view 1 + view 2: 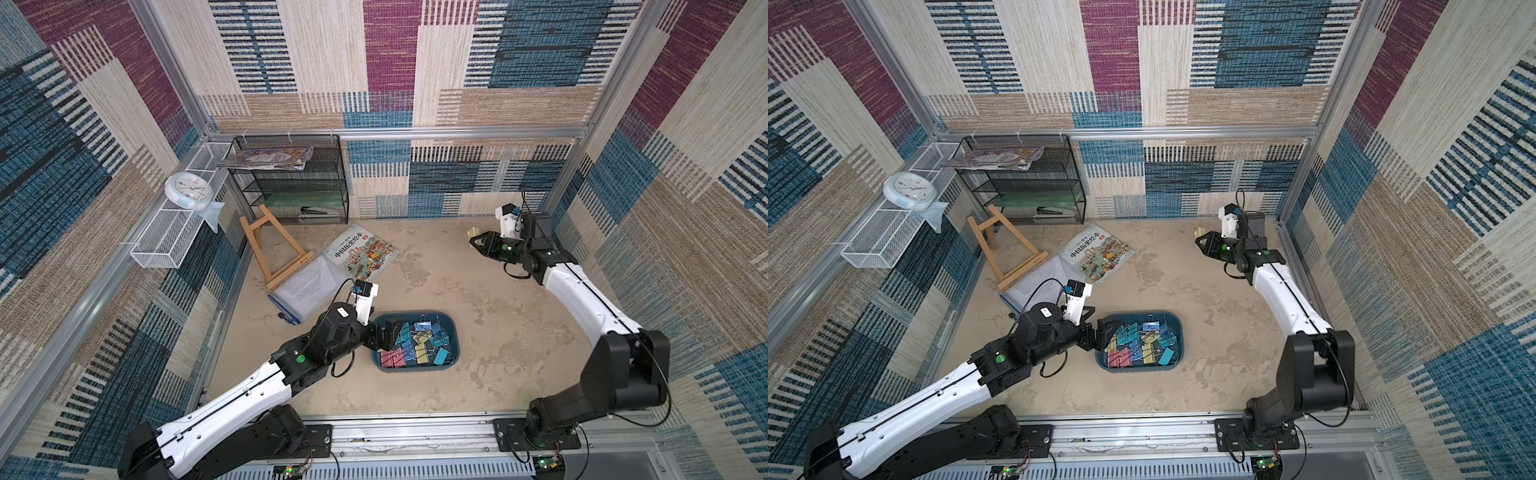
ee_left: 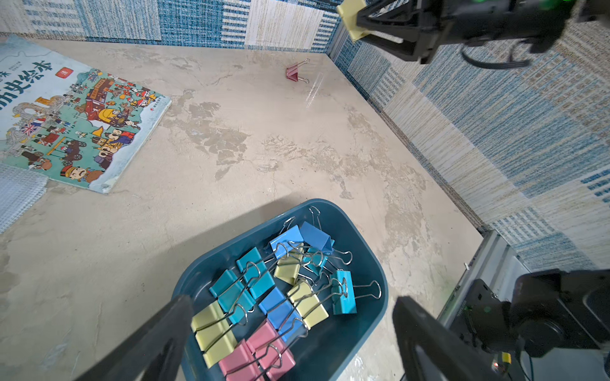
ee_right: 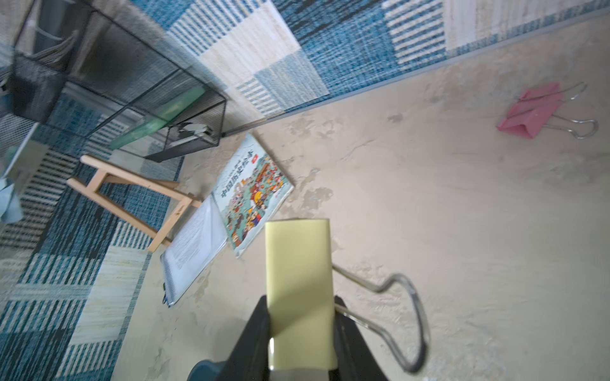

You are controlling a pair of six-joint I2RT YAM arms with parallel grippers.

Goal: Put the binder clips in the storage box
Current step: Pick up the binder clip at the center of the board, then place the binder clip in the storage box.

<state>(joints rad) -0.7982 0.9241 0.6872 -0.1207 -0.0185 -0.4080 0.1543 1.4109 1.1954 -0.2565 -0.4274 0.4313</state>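
The storage box already holds several binder clips. My right gripper should go back and down over teal and blue clips in the storage box (image 1: 454, 332) to release the yellow one.
The dark teal storage box (image 1: 454, 332) (image 1: 1179, 332) (image 2: 374, 264) sits on the table near the front and holds several pastel binder clips (image 1: 415, 345) (image 1: 1138, 345) (image 2: 280, 297). My left gripper (image 1: 390, 332) (image 1: 1096, 334) (image 2: 292, 301) hangs wide open over the box's left end, holding nothing. My right gripper (image 1: 476, 241) (image 1: 1200, 239) (image 3: 298, 306) is raised at the back right, shut on a yellow binder clip (image 1: 472, 232) (image 2: 353, 18) (image 3: 297, 264). A pink binder clip (image 2: 294, 72) (image 3: 531, 112) lies on the table near the back right corner; both top views hide it.
A picture book (image 1: 361, 251) and a clear document folder (image 1: 307, 286) lie left of centre, beside a wooden easel (image 1: 270, 253). A black mesh rack (image 1: 291, 178) stands at the back left. A white wire basket (image 1: 174, 232) with a clock (image 1: 189, 189) lines the left wall.
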